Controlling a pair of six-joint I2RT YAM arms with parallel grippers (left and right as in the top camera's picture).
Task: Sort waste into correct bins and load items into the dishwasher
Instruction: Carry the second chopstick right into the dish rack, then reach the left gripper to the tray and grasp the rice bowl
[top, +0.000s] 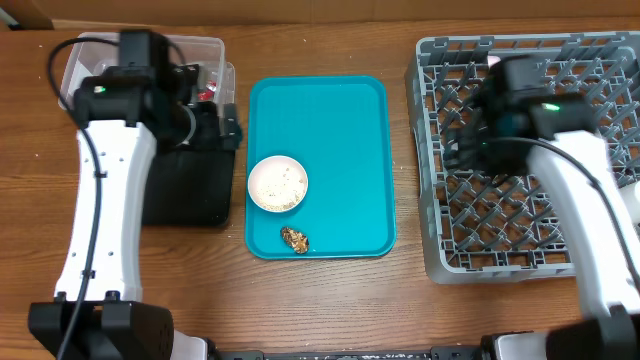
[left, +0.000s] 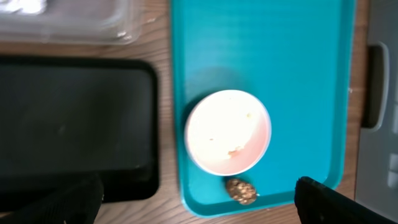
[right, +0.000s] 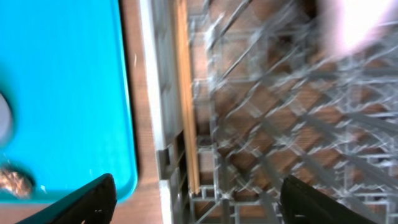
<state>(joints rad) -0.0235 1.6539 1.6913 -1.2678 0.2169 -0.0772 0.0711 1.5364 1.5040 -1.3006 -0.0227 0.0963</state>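
Note:
The bowl is standing below. My left gripper will move right in the overhead view to the bowl next and go down onto its rack-side rim (top: 305, 182) (left: 269, 127) beside open tray.
A small white bowl (top: 277, 184) with grainy food left in it stands on the teal tray (top: 330, 110), and a crumpled gold-brown wrapper (top: 294, 238) lies just in front of it. My left gripper (left: 199, 210) hangs open to the left of the bowl (left: 228, 132) and the wrapper (left: 240, 190), holding nothing. In the overhead view it (top: 222, 128) is over the black tray (top: 185, 190), beside the clear tub (top: 205, 50) with a red wrapper (top: 207, 86) inside. My right gripper (right: 199, 204) is open over the grey dish rack (top: 520, 230). The wooden chopsticks (right: 186, 93) lie inside along the rack's left wall.
A blurred white item (right: 357, 25) sits in the rack's far part. In the right wrist view the teal tray (right: 62, 93) lies left of the rack, with a strip of bare wooden table (right: 144, 124) between them. My arms hide part of the tub and rack.

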